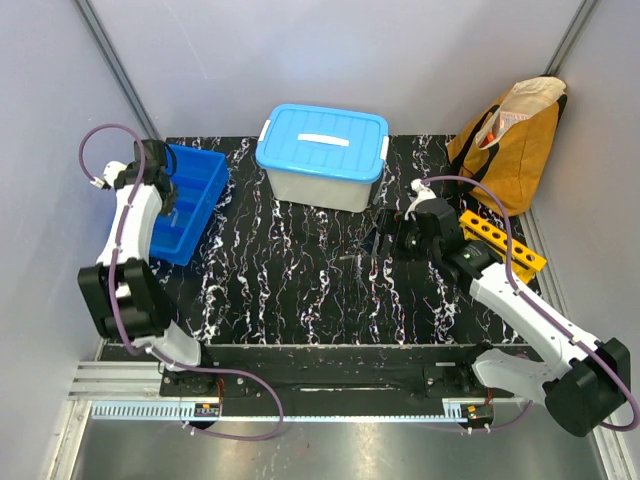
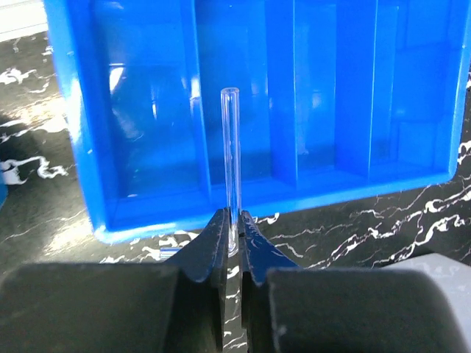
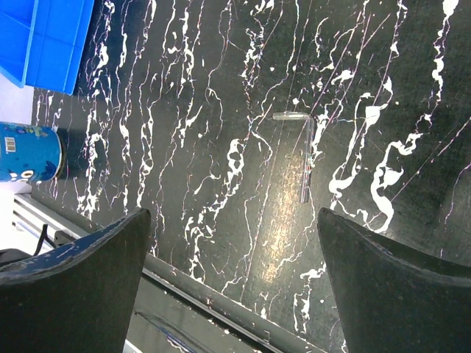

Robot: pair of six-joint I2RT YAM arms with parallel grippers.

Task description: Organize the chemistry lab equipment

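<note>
The clear glass tube [image 2: 231,162] points along an empty section of the blue divided tray, so the robot's left gripper will next go down inside the near side of that section to let go.
My left gripper [image 2: 234,228] is shut on a clear glass tube [image 2: 231,162], which stands straight out from the fingertips over the near wall of the blue divided tray [image 2: 294,193]. In the top view the left gripper [image 1: 165,190] hangs over that tray [image 1: 205,205] at the table's left. My right gripper [image 3: 234,220] is open and empty above the marble tabletop. A bent glass tube [image 3: 305,154] lies flat on the table ahead of it. In the top view the right gripper [image 1: 388,240] is just in front of the lidded box.
A white box with a blue lid [image 1: 322,155] stands at the back centre. An orange test tube rack [image 1: 503,240] lies at the right, with a yellow bag [image 1: 515,140] behind it. A blue labelled can [image 3: 29,151] stands near the front rail.
</note>
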